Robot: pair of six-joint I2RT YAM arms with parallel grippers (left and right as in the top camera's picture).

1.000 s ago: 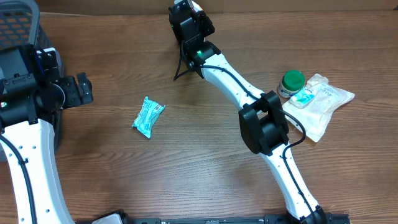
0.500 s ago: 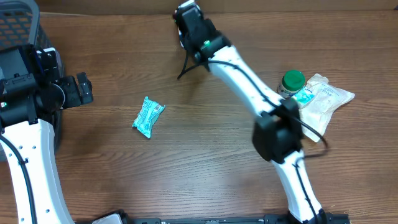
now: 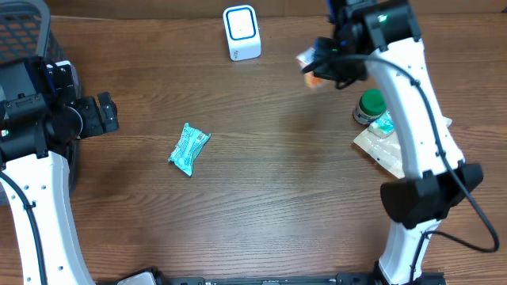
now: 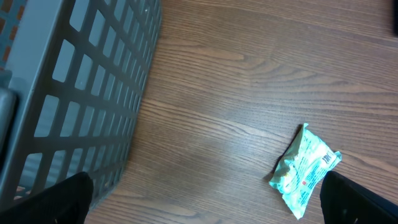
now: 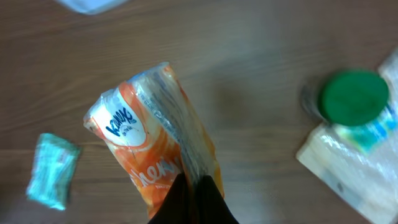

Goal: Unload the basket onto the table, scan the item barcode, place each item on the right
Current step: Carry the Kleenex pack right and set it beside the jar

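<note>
I will next move my right gripper to the right in the overhead view and down over the green-lidded jar (image 3: pixel 371 103) (image 5: pixel 354 98), to release the packet where the bag already lies.
An orange-and-white snack packet (image 5: pixel 152 134) hangs above the table, with my right gripper (image 5: pixel 198 185) shut on its crimped seam. In the overhead view the packet (image 3: pixel 310 70) and right gripper (image 3: pixel 325 65) are at the back, right of the white and blue scanner (image 3: pixel 242 32). I cannot make out a barcode on it. A teal packet (image 3: pixel 188 148) lies flat at centre-left. My left gripper (image 3: pixel 107 113) stands open to its left, beside the basket. In the left wrist view its fingertips (image 4: pixel 59 200) are spread wide, with the teal packet (image 4: pixel 306 168) near the right one.
A grey mesh basket (image 4: pixel 81 81) stands at the far left edge (image 3: pixel 24 32). A green-lidded jar (image 3: pixel 372 106) and a clear plastic bag (image 3: pixel 396 150) lie at the right, under my right arm. The jar lid (image 5: pixel 354 96) shows right of the held packet.
My right arm has swung from over the scanner to the right, carrying the orange packet. The scanner is now uncovered. The left arm has not moved.
</note>
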